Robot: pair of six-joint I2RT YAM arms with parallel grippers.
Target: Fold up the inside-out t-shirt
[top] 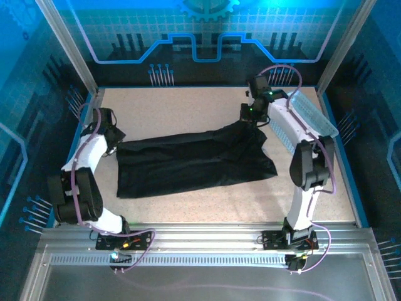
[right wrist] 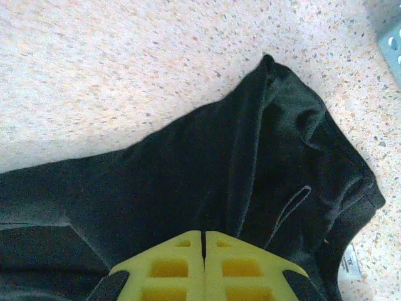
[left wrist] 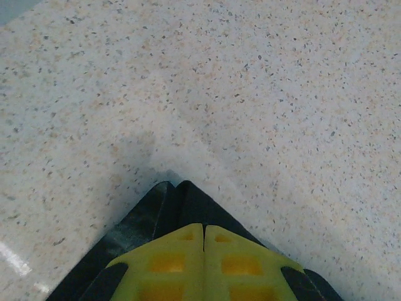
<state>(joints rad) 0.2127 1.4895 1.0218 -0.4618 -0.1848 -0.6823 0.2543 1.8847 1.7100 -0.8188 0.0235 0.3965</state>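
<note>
Next, my right gripper moves the t-shirt's held end back and down and releases it over the t-shirt's near corner (top: pixel 269 170), since that corner lies flat on the tabletop.
The inside-out t-shirt (top: pixel 194 163) is a plain black cloth stretched across the middle of the table between both arms. My left gripper (top: pixel 115 144) is at its left end. In the left wrist view the yellow fingers (left wrist: pixel 182 251) of my left gripper (left wrist: pixel 203 227) are shut, with a black corner of the t-shirt (left wrist: pixel 166 204) poking out past the tips. My right gripper (top: pixel 250 118) holds the shirt's far right end raised. In the right wrist view my right gripper (right wrist: pixel 203 234) is shut on the t-shirt (right wrist: pixel 188 175), and the small white label (right wrist: pixel 349 261) shows at the lower right.
A light blue perforated tray (top: pixel 311 115) leans at the back right beside the right arm; its corner (right wrist: pixel 391 39) shows in the right wrist view. Speckled tabletop (top: pixel 175 110) lies bare behind the shirt and in front of it (top: pixel 207 204). A metal rail (top: pixel 207 235) borders the near edge.
</note>
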